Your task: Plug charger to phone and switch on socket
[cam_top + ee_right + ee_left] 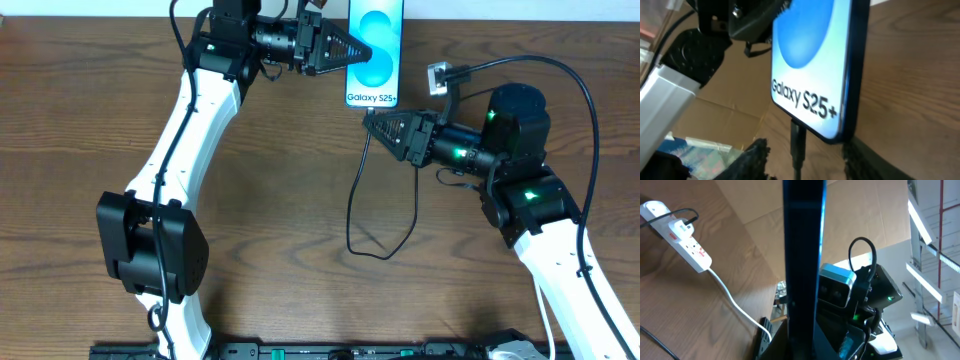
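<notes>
My left gripper will next move down and back toward my base to let go of the phone (pixel 375 50) on the bare wood below it, since the plug is in.
The phone (pixel 375 50) shows its bright blue "Galaxy S25+" screen at the table's far edge, and my left gripper (pixel 366 52) is shut on it from the left. In the left wrist view the phone (pixel 802 255) is a dark upright bar, edge-on. The charger's black plug (pixel 797 140) sits in the bottom edge of the phone (pixel 812 65). My right gripper (pixel 805 146) is open, with one finger on each side of the plug and touching neither side. The charger cable (pixel 352 210) loops down over the table. The white socket (pixel 687 240) lies on the wood.
A white cord (pixel 735 305) runs from the socket toward the table edge. A black camera cable (pixel 575 90) arcs over my right arm (pixel 520 190). My left arm (pixel 170 170) crosses the left half. A black rail (pixel 300 351) lines the front edge.
</notes>
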